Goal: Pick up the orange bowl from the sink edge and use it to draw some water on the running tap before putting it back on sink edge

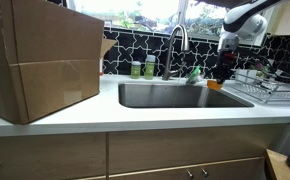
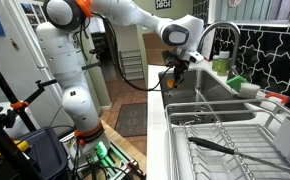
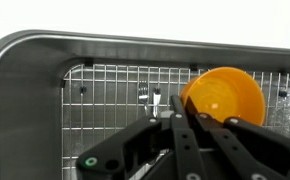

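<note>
The gripper carries the bowl point(image 1: 215, 86) away from the tap next, then lowers and releases it on the white front sink edge point(image 1: 230, 113), since the bowl hangs over the basin.
The orange bowl point(image 3: 225, 92) is held by its rim in my gripper point(image 3: 177, 103), which is shut on it. In both exterior views the gripper point(image 1: 223, 68) point(image 2: 176, 70) holds the bowl point(image 1: 215, 86) point(image 2: 170, 73) over one end of the steel basin point(image 1: 165, 96), just above the white sink edge point(image 1: 135, 116). The arched metal tap point(image 1: 178, 42) point(image 2: 221, 33) stands at the back of the sink, apart from the bowl. A thin stream of water is running from the tap into the basin. The wrist view looks down into the basin point(image 3: 25, 80), which has a wire grid point(image 3: 105, 110) on its floor.
A large cardboard box point(image 1: 40, 55) stands on the counter beside the sink. Two green bottles point(image 1: 143, 68) stand behind the basin. A wire dish rack point(image 1: 267, 86) point(image 2: 225, 135) sits on the counter past the bowl's end. A green item point(image 1: 194, 73) lies by the tap.
</note>
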Controlling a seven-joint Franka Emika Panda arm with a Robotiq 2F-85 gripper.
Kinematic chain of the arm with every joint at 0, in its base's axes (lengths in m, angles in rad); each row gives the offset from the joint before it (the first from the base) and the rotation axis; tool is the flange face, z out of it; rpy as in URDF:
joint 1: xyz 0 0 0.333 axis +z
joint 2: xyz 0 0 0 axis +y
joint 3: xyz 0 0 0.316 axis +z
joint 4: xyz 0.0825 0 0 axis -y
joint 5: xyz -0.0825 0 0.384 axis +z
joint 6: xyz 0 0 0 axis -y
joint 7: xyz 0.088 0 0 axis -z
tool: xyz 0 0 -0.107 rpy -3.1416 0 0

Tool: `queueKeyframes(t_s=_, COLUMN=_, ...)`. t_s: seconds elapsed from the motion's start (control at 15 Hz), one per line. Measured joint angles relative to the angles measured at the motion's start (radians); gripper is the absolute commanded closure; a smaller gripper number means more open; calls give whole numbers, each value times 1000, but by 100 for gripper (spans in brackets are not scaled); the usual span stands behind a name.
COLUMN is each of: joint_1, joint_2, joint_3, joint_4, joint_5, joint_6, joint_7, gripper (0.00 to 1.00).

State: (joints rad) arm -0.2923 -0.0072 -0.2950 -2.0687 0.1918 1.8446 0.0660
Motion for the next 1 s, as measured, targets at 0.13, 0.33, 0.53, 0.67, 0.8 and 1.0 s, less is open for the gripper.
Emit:
queueKeyframes(t_s=0.13, joint_1=1, joint_2=-33, joint_3=2, joint_4=-43, joint_5=-21, joint_6=-1, joint_7=-22, gripper=96)
queueKeyframes(t_s=0.33, joint_1=1, joint_2=-54, joint_3=3, joint_4=-64, joint_5=-26, joint_6=-1, joint_7=-30, gripper=99)
queueKeyframes(t_s=0.53, joint_1=2, joint_2=-53, joint_3=5, joint_4=-63, joint_5=-26, joint_6=0, joint_7=-31, gripper=99)
queueKeyframes(t_s=0.67, joint_1=8, joint_2=-48, joint_3=15, joint_4=-74, joint_5=-26, joint_6=-1, joint_7=-31, gripper=99)
queueKeyframes(t_s=0.8, joint_1=19, joint_2=-47, joint_3=31, joint_4=-104, joint_5=-26, joint_6=-1, joint_7=-31, gripper=99)
queueKeyframes(t_s=1.0, joint_1=30, joint_2=-59, joint_3=49, joint_4=-166, joint_5=-41, joint_6=-1, joint_7=-30, gripper=99)
